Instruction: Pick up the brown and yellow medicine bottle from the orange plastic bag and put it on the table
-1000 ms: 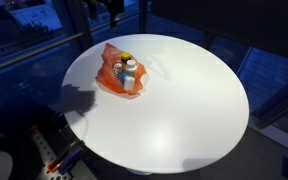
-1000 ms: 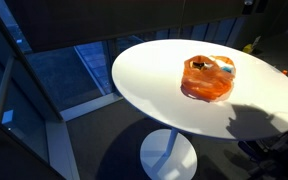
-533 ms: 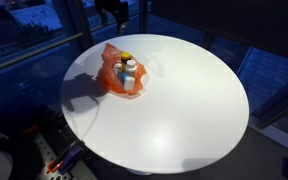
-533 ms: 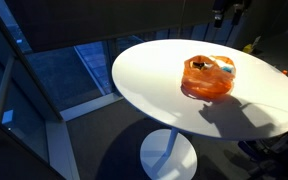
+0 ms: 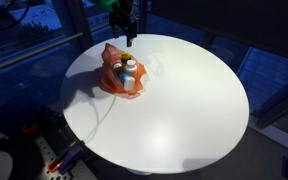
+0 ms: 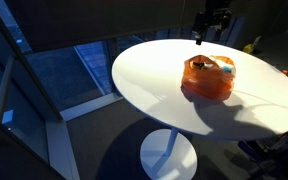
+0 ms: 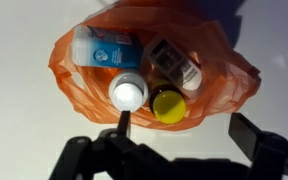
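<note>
Next, my open gripper will move down toward the orange bag until its fingers straddle the yellow cap, because the brown bottle stands upright with that cap facing up.
The orange plastic bag lies on the round white table, also seen in both exterior views. Inside it the brown medicine bottle with a yellow cap stands next to a bottle with a white cap, a blue-and-white bottle and a labelled container. My gripper is open and empty, hovering above the bag, its fingers straddling the bag's near edge. In the exterior views the gripper hangs above the bag's far side.
The round white table stands on a single pedestal. Dark windows and railings surround it. Equipment sits on the floor by the table's edge.
The arm has come down from the top edge of the exterior views toward the bag. Its shadow on the table has shifted. The bag and bottles have not moved.
</note>
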